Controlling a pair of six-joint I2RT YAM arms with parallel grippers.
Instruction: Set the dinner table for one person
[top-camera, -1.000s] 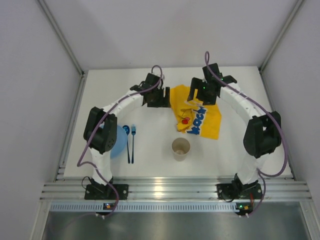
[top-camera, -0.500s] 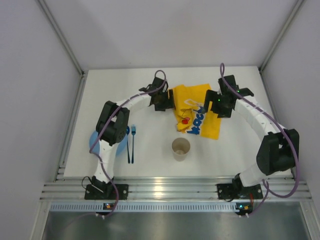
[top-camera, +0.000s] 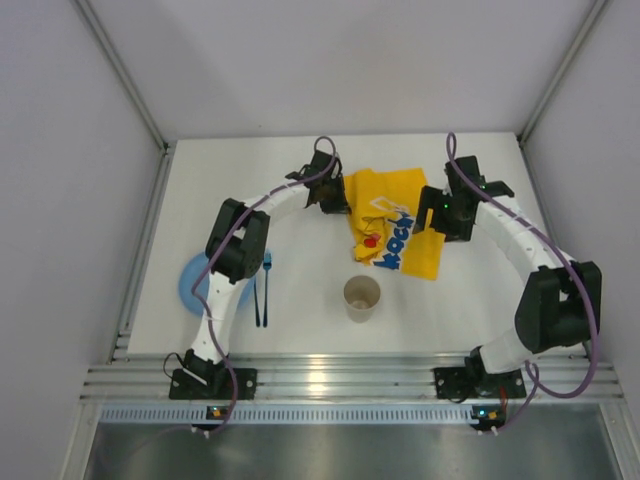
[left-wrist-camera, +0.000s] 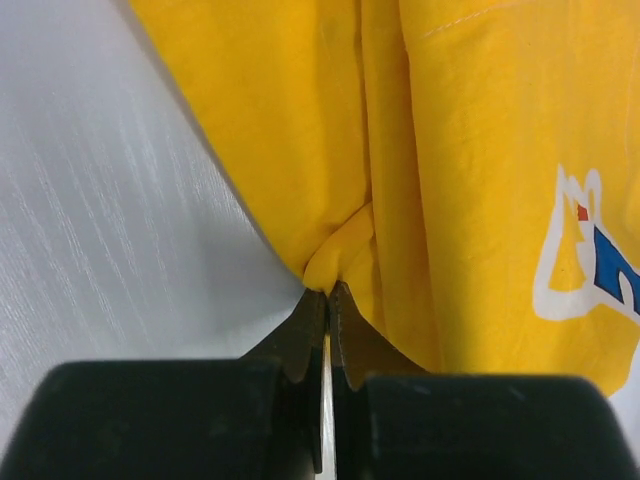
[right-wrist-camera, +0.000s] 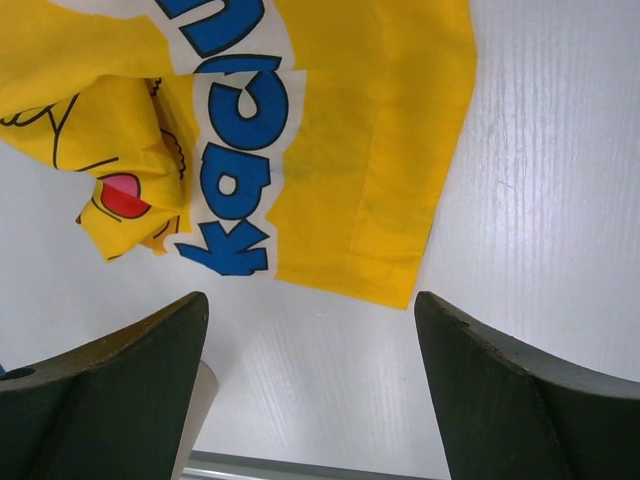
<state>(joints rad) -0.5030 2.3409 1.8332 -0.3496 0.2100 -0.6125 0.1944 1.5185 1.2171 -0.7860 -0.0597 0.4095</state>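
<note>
My right gripper will move down onto the yellow mat's free side edge by its near corner.
On the white dinner table (top-camera: 300, 320) lies a crumpled yellow printed cloth mat (top-camera: 400, 230). My left gripper (top-camera: 340, 200) is at the mat's left edge. In the left wrist view this gripper (left-wrist-camera: 327, 296) is shut on a small fold of the yellow mat (left-wrist-camera: 460, 150). My right gripper (top-camera: 433, 222) hovers over the mat's right side. Seen from the right wrist, it (right-wrist-camera: 310, 305) stands open and empty above bare table (right-wrist-camera: 530, 200), just short of the mat's corner (right-wrist-camera: 360, 200).
A paper cup (top-camera: 361, 296) stands in front of the mat, and its side (right-wrist-camera: 193, 415) shows beside my right gripper's left finger. A blue fork (top-camera: 266, 285) and spoon (top-camera: 255, 290) lie at the left, beside a blue plate (top-camera: 192, 285) partly under the left arm.
My left gripper has reached the mat's left edge and shut on it. The right arm has swung right, over the mat's right side. The left arm has uncovered more of the blue plate.
</note>
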